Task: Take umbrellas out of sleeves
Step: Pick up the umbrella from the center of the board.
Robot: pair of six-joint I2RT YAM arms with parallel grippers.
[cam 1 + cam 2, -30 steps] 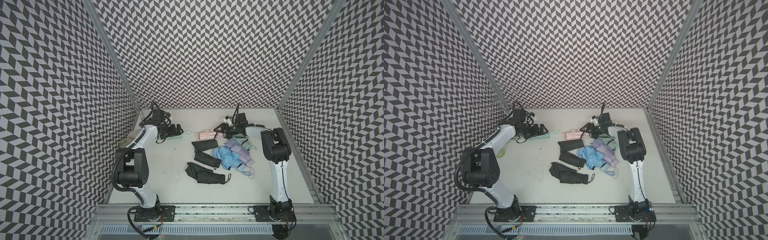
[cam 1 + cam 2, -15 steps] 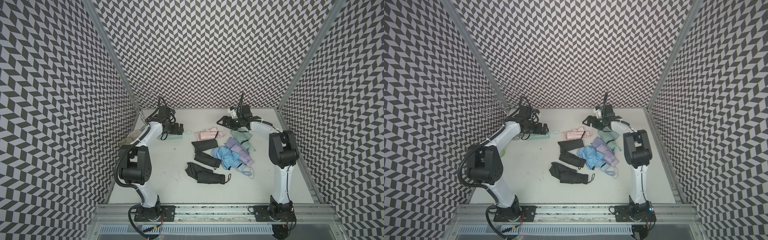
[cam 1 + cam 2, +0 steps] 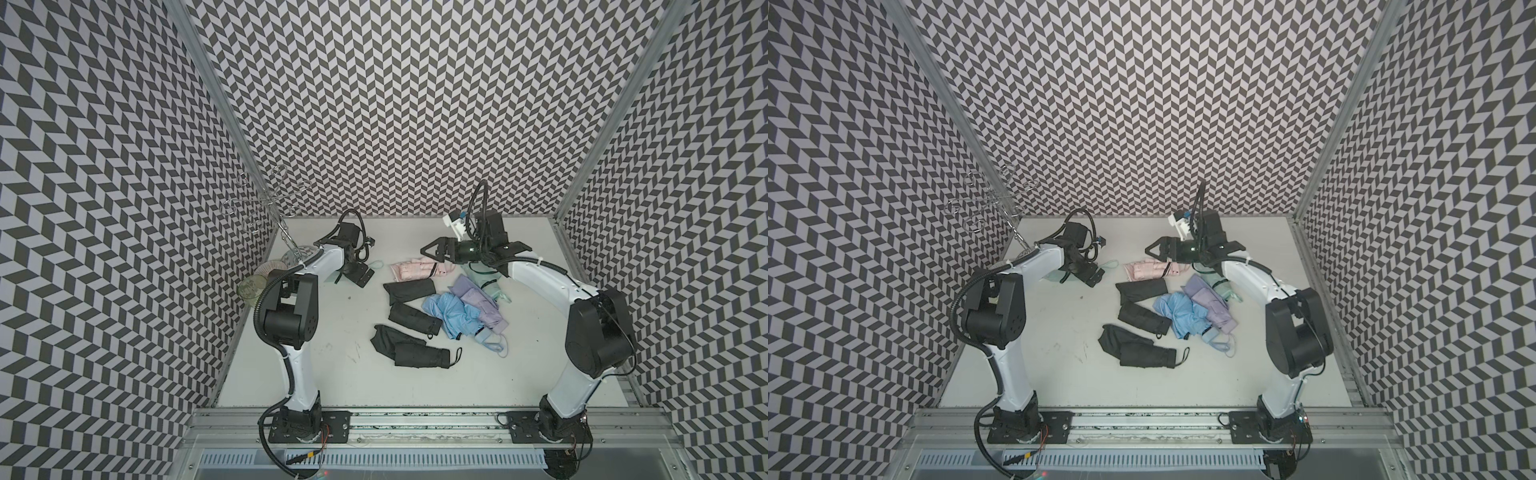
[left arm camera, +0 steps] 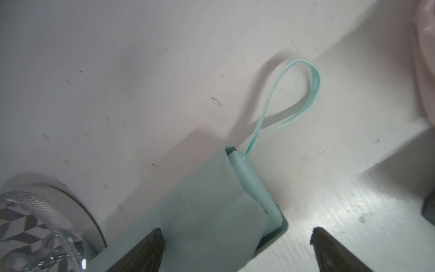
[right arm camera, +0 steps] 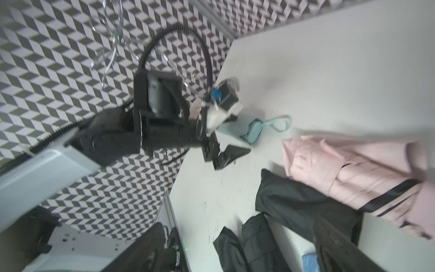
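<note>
I will move my left gripper toward the metal stand and down around the sleeve's open end (image 4: 231, 210). One finger is above the sleeve and the other is beside it.
A mint umbrella (image 4: 249, 179), still in its pale sleeve (image 4: 200, 212), lies at the back left with its wrist loop (image 4: 294, 101) on the table. My left gripper (image 4: 235, 237) (image 3: 359, 274) hangs open over it, one finger above the sleeve and the other beside it. My right gripper (image 3: 432, 249) (image 5: 240, 249) is open and empty, raised just behind the pink umbrella (image 3: 419, 269). Black umbrellas (image 3: 413, 318) (image 3: 409, 351), a light blue one (image 3: 453, 311) and a lavender one (image 3: 478, 297) lie mid-table. Another mint umbrella (image 3: 484, 278) is partly hidden under my right arm.
A flat black fabric piece (image 3: 409, 286) lies beside the pink umbrella. A clear green glass (image 3: 252, 286), another glass (image 3: 270, 268) and a wire rack (image 3: 270, 203) stand in the back-left corner, close to my left arm. Patterned walls enclose three sides.
My right gripper has opened wider and lifted up and back from the pink umbrella. My left arm has changed its pose, with its gripper staying open by the mint umbrella.
</note>
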